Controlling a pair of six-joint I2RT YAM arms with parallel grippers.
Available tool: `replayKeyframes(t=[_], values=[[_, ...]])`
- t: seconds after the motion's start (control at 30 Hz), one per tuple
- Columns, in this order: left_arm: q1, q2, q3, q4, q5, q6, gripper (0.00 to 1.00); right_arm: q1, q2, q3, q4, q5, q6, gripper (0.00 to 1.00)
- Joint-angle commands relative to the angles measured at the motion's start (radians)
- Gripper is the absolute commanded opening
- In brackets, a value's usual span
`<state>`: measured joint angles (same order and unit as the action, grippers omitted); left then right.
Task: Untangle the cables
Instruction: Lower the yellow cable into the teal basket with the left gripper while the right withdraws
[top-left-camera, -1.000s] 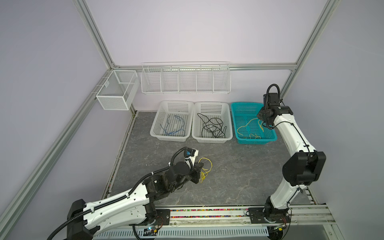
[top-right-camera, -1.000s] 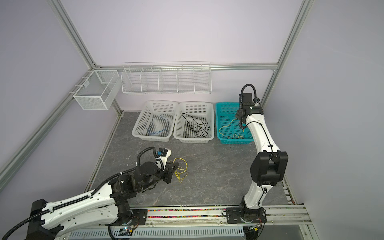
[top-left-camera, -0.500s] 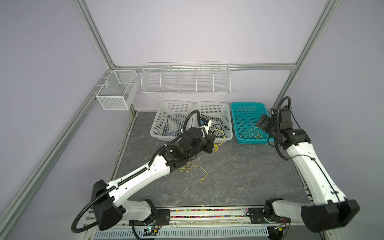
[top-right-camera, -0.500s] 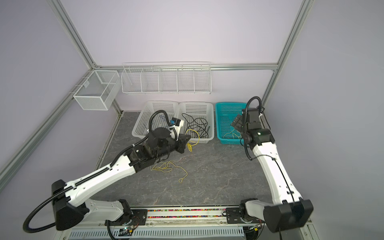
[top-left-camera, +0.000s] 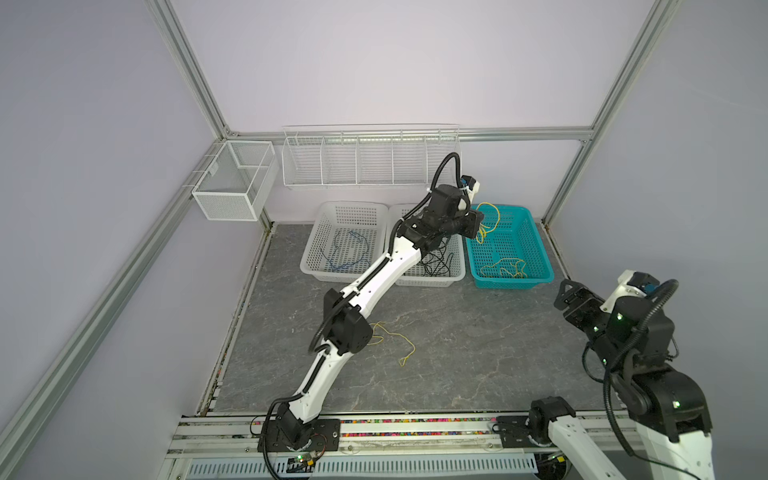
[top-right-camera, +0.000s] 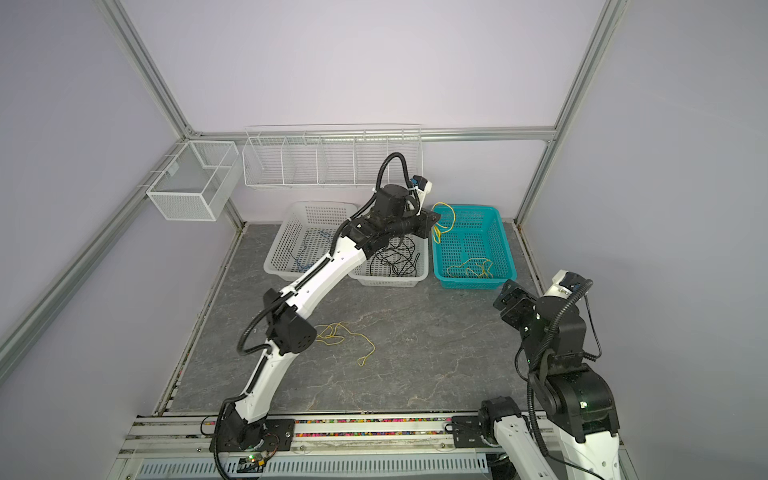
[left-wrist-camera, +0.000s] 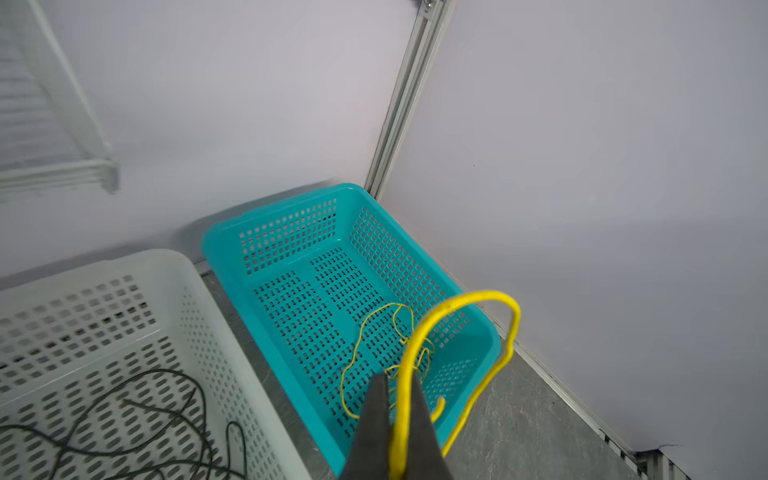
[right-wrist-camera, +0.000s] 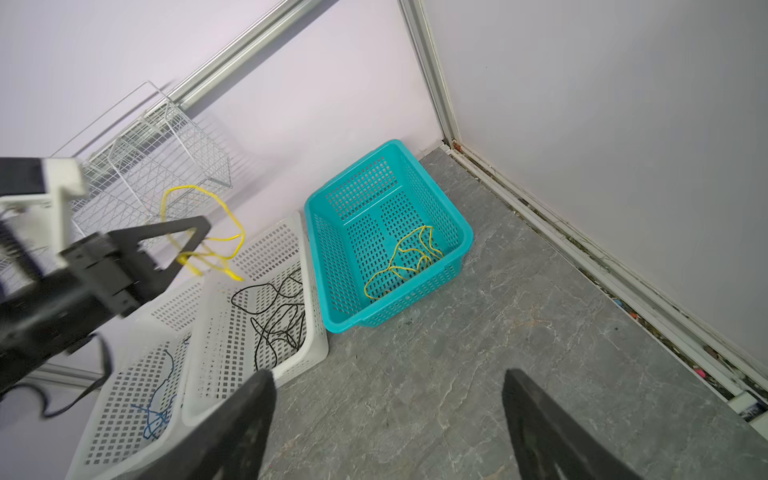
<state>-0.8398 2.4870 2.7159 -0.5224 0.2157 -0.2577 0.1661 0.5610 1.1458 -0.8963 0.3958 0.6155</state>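
Observation:
My left gripper sinks toward the basket's bottom next and releases the loop of yellow cable over another yellow cable already inside the teal basket.
My left gripper is shut on a loop of yellow cable and holds it in the air over the left rim of the teal basket. A second yellow cable lies inside that basket. A third yellow one is strewn on the grey floor beside the left arm's elbow. Black cables fill the middle white basket and a blue cable lies in the left white basket. My right gripper hangs open and empty at the right, above bare floor.
A white wire rack hangs on the back wall just above the baskets, and a mesh box is mounted on the left frame. Aluminium posts stand at the back corners. The arms' base rail runs along the front edge.
The left arm lifted a yellow cable from the front floor and swung it back over the teal basket. The right arm pulled out of that basket to the front right and opened, leaving a yellow cable inside.

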Motion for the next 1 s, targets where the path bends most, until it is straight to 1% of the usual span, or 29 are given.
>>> replayKeyframes(t=[0.0, 0.07, 0.1, 0.13, 0.17, 0.27, 0.33, 0.4, 0.43, 0.53, 0.6, 0.77, 0.83, 0.9, 0.97], values=[[0.01, 0.115, 0.098, -0.011, 0.082, -0.082, 0.0, 0.001, -0.054, 0.037, -0.092, -0.009, -0.026, 0.88], [0.013, 0.117, 0.004, 0.131, 0.095, -0.134, 0.0, 0.001, -0.078, 0.055, -0.114, -0.022, -0.034, 0.88], [0.013, 0.117, -0.041, 0.196, 0.083, -0.159, 0.0, 0.001, -0.088, 0.063, -0.126, -0.032, -0.036, 0.88], [0.014, 0.128, -0.056, 0.248, 0.083, -0.185, 0.0, 0.001, -0.096, 0.069, -0.137, -0.044, -0.037, 0.88], [0.013, 0.148, -0.046, 0.276, 0.082, -0.204, 0.0, 0.001, -0.103, 0.073, -0.144, -0.053, -0.039, 0.88], [0.01, 0.235, 0.062, 0.28, 0.07, -0.248, 0.0, 0.001, -0.126, 0.075, -0.156, -0.074, -0.036, 0.88], [0.007, 0.256, 0.064, 0.306, 0.059, -0.267, 0.0, 0.001, -0.134, 0.073, -0.155, -0.083, -0.036, 0.88], [-0.001, 0.256, 0.052, 0.309, 0.045, -0.257, 0.0, 0.001, -0.133, 0.076, -0.158, -0.09, -0.038, 0.88], [-0.006, 0.252, 0.047, 0.304, 0.041, -0.245, 0.04, 0.001, -0.131, 0.077, -0.161, -0.095, -0.038, 0.88], [-0.017, 0.241, 0.044, 0.281, 0.026, -0.221, 0.23, 0.001, -0.126, 0.075, -0.159, -0.107, -0.038, 0.88], [-0.019, 0.226, 0.044, 0.262, 0.016, -0.207, 0.28, 0.001, -0.121, 0.073, -0.156, -0.119, -0.033, 0.88], [-0.028, 0.168, 0.044, 0.205, 0.001, -0.148, 0.5, 0.001, -0.103, 0.075, -0.154, -0.158, -0.029, 0.88], [-0.029, 0.118, 0.042, 0.152, -0.013, -0.114, 0.58, 0.0, -0.083, 0.074, -0.148, -0.193, -0.048, 0.88], [-0.028, 0.043, 0.009, 0.091, -0.047, -0.064, 0.62, 0.001, -0.042, 0.075, -0.159, -0.246, -0.067, 0.88], [-0.025, -0.079, -0.114, 0.067, -0.103, -0.028, 0.67, 0.001, 0.004, 0.057, -0.157, -0.338, -0.078, 0.88]])
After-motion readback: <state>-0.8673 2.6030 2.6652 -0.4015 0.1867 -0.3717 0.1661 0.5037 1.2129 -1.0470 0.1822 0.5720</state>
